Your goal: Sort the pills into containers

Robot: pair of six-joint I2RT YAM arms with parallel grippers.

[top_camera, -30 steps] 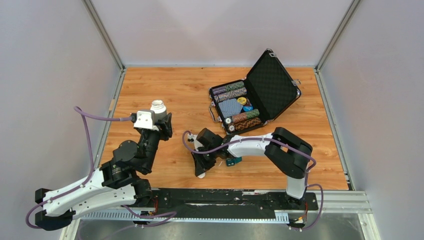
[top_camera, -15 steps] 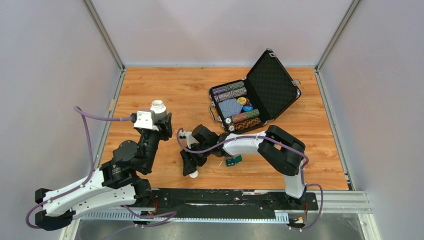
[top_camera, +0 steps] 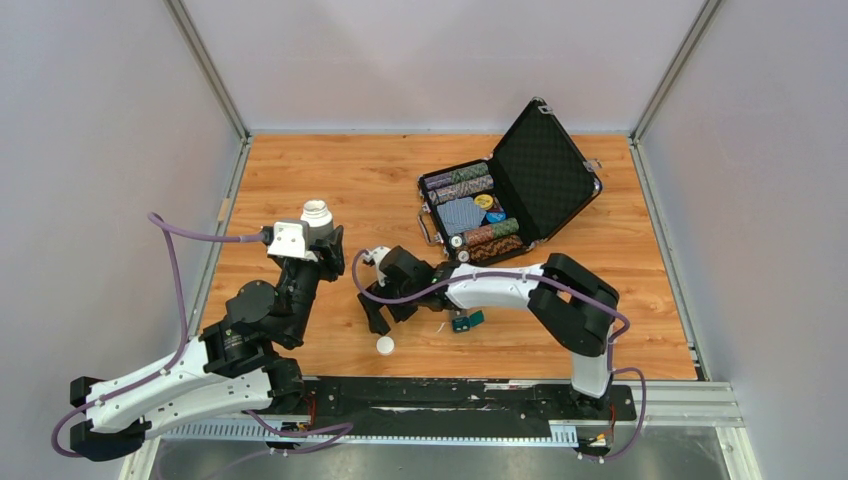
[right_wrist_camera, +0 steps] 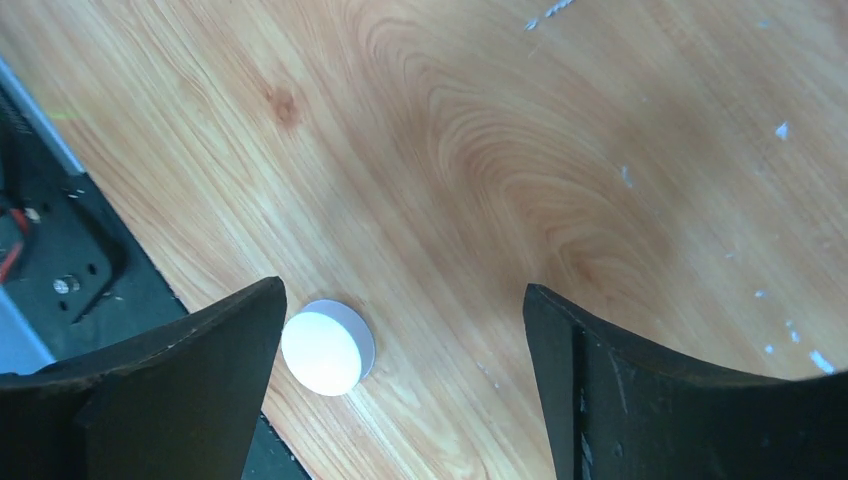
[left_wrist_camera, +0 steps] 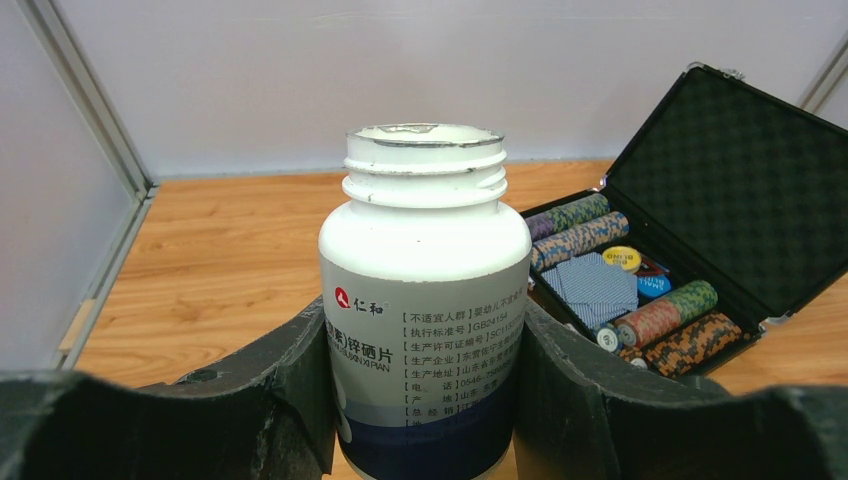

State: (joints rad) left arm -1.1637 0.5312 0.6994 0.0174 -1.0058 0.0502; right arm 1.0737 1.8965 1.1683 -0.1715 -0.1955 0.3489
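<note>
Next, my right gripper moves back toward the base and down over the white cap point(top_camera: 384, 345) point(right_wrist_camera: 325, 345), since it lies beside one finger instead of midway between both.
My left gripper point(top_camera: 318, 240) point(left_wrist_camera: 422, 330) is shut on a white pill bottle point(top_camera: 317, 215) point(left_wrist_camera: 425, 260), which stands upright with its mouth uncapped. The bottle's white cap point(top_camera: 384, 345) point(right_wrist_camera: 325, 345) lies flat on the wood near the front edge. My right gripper point(top_camera: 385, 318) point(right_wrist_camera: 400, 300) hovers just above it, open and empty, and the cap sits beside its left finger. The small dark-teal container point(top_camera: 467, 321) rests on the table under the right forearm. No pills are in view.
An open black chip case point(top_camera: 505, 200) point(left_wrist_camera: 640, 290) with chips and cards stands at the back right. The black base rail point(top_camera: 450, 395) runs along the near edge, close to the cap. Grey walls enclose the table.
The right gripper carried the white cap leftward, opened and let it go on the table, then drew back a little. The left arm and bottle stayed still.
</note>
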